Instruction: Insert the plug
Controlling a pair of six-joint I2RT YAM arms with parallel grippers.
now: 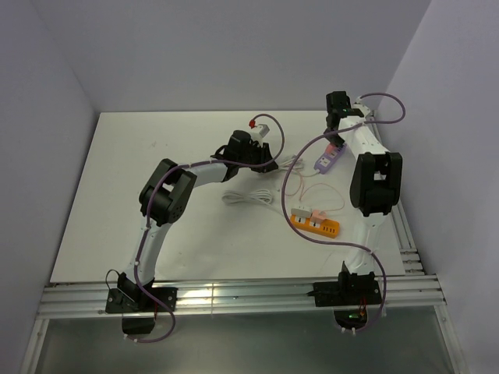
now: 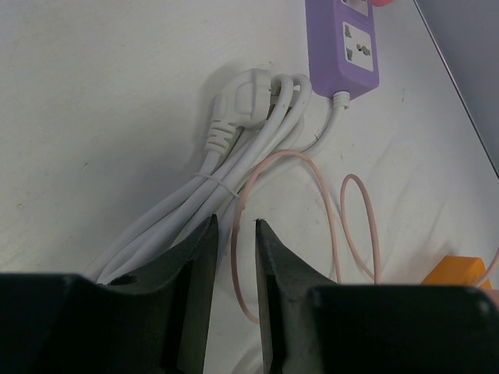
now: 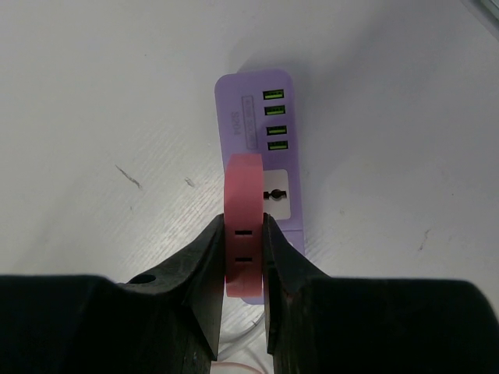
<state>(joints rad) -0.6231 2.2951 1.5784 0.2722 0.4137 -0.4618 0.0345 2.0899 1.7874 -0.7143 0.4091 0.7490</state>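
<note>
My right gripper comes down next and sets the pink plug block (image 3: 243,183) onto the purple power strip's white sockets just below the gripper. Then it releases the block.
My right gripper (image 3: 243,220) is shut on a pink plug block (image 3: 243,183) with two slots in its side. It holds the block on or just over the near end of the purple power strip (image 3: 253,117), beside a white socket; I cannot tell if it is seated. In the top view the strip (image 1: 327,160) lies at the back right under my right gripper (image 1: 337,139). My left gripper (image 2: 236,222) is narrowly open and empty, low over a thin pink cable (image 2: 331,210). A white plug (image 2: 245,97) on a bundled white cord lies just ahead of it.
An orange power strip (image 1: 315,224) lies mid-right, with the pink cable looping around it. The white cord bundle (image 1: 249,195) lies mid-table. Walls close the back and sides.
</note>
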